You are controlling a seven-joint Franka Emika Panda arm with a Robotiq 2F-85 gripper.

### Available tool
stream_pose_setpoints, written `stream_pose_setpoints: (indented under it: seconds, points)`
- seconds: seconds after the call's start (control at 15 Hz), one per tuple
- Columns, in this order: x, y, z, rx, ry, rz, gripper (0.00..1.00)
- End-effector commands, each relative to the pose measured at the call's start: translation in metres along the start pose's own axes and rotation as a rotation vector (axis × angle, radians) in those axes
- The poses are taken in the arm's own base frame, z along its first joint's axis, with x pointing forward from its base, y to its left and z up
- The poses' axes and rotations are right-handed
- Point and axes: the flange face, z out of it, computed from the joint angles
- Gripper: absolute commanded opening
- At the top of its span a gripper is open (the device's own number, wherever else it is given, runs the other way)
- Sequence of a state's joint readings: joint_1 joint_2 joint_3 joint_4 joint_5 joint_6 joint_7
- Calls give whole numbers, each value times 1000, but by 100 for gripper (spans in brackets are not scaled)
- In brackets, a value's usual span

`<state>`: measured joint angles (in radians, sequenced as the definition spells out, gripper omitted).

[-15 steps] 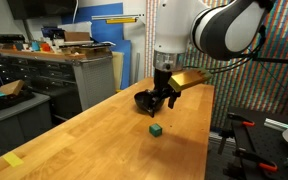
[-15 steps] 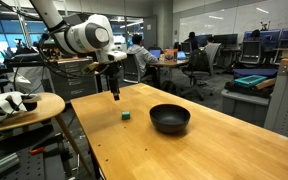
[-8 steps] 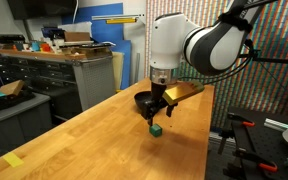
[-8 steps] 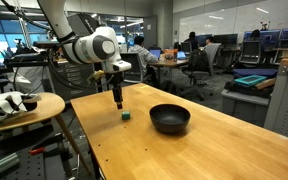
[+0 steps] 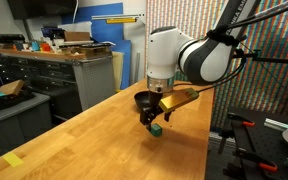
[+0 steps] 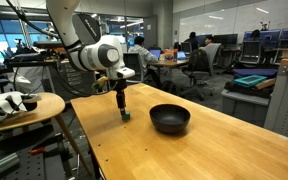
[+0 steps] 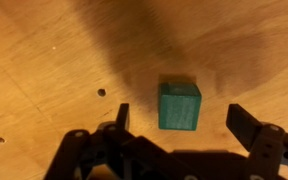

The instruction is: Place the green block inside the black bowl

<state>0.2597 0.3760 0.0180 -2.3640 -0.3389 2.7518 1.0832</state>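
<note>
Next, my gripper moves down around the sides of the green block (image 5: 156,130) (image 7: 179,106) and closes, because the open fingers still hang above, with the block between them.
The green block (image 7: 179,106) is a small green cube lying on the wooden table; it also shows in both exterior views (image 5: 157,129) (image 6: 126,116). My gripper (image 7: 181,122) is open and hangs just above the block, its two black fingers on either side of it and not touching it. In the exterior views the gripper (image 5: 151,119) (image 6: 122,108) points straight down at the block. The black bowl (image 6: 169,119) sits empty on the table, apart from the block; in an exterior view it (image 5: 142,99) is partly hidden behind my gripper.
The wooden table (image 6: 184,150) has small drilled holes (image 7: 101,92) near the block. A round side table (image 6: 24,108) with white objects stands beside it. Cabinets and a workbench (image 5: 74,70) stand beyond the table's edge.
My gripper has come down and sideways over the table until it hangs right over the green block. The block and bowl have not moved.
</note>
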Motion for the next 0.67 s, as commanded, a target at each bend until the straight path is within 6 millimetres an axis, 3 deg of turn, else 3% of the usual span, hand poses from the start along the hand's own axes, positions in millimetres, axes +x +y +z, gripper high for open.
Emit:
stream_pose_setpoints:
  seconds: [0.0, 0.2, 0.27, 0.6]
  points:
    - [8, -3, 10, 13, 0, -1, 100]
    - [10, -1, 17, 6, -16, 4, 100]
    - [11, 0, 19, 4, -21, 3, 83]
    - [8, 0, 24, 5, -47, -8, 42]
